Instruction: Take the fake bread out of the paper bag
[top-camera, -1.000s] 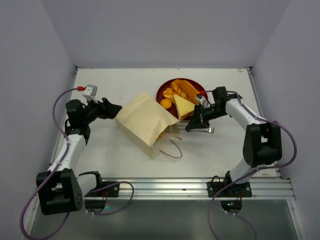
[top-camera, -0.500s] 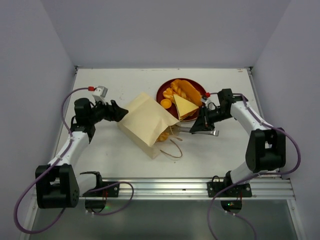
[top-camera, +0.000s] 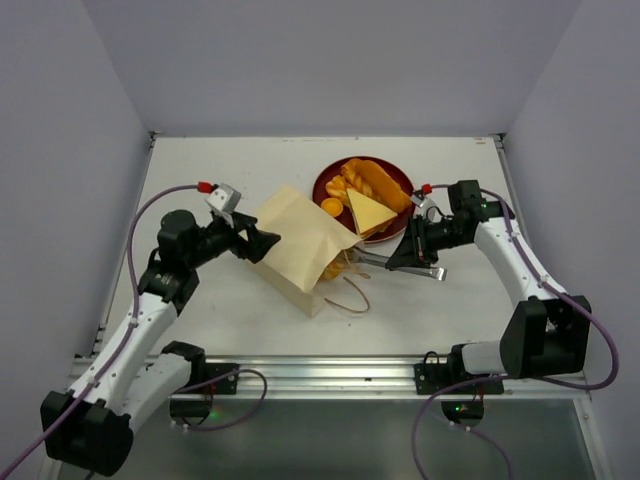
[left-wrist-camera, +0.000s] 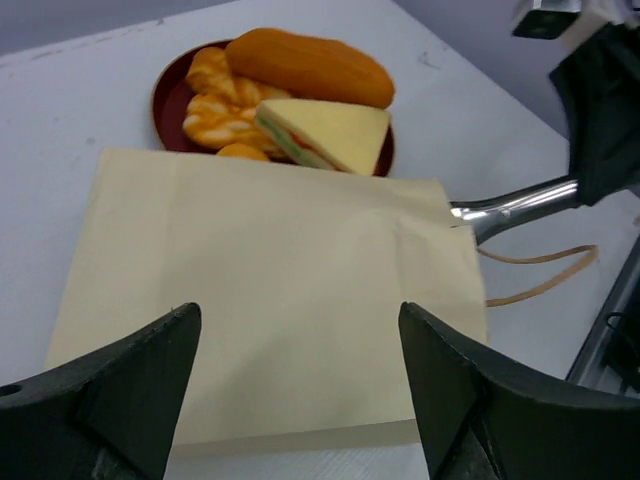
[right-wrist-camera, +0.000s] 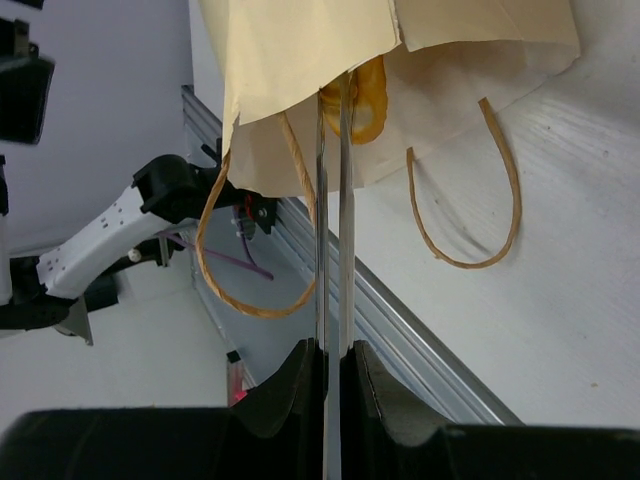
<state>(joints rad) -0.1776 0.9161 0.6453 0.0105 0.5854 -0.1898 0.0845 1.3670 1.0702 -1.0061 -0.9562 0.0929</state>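
Note:
I'll lift the tongs' bun outward with my right gripper and release it on the small orange bread pieces there.
The paper bag (top-camera: 295, 245) lies on its side, its mouth and cord handles toward the near right. An orange bun (top-camera: 328, 268) sits just inside the mouth and also shows in the right wrist view (right-wrist-camera: 367, 100). My right gripper (top-camera: 405, 255) is shut on metal tongs (top-camera: 372, 260); their two arms (right-wrist-camera: 330, 200) are nearly together, with the tips at the bun. My left gripper (top-camera: 262, 243) is open and empty, its jaws above the bag's near left side (left-wrist-camera: 270, 290). A long orange roll (top-camera: 380, 180) and a pale triangular sandwich slice (top-camera: 368, 212) lie on the plate.
The red plate (top-camera: 325, 185) stands just behind the bag's mouth and also holds small orange bread pieces (top-camera: 348, 184). The bag's cord handles (top-camera: 350, 297) trail on the table toward the metal rail (top-camera: 400, 372) at the near edge. Grey walls close in the left, right and back.
My left arm has swung right and brought its open gripper up to the bag's closed end. My right arm has shifted a little right and now holds the tongs, tips at the bag's mouth.

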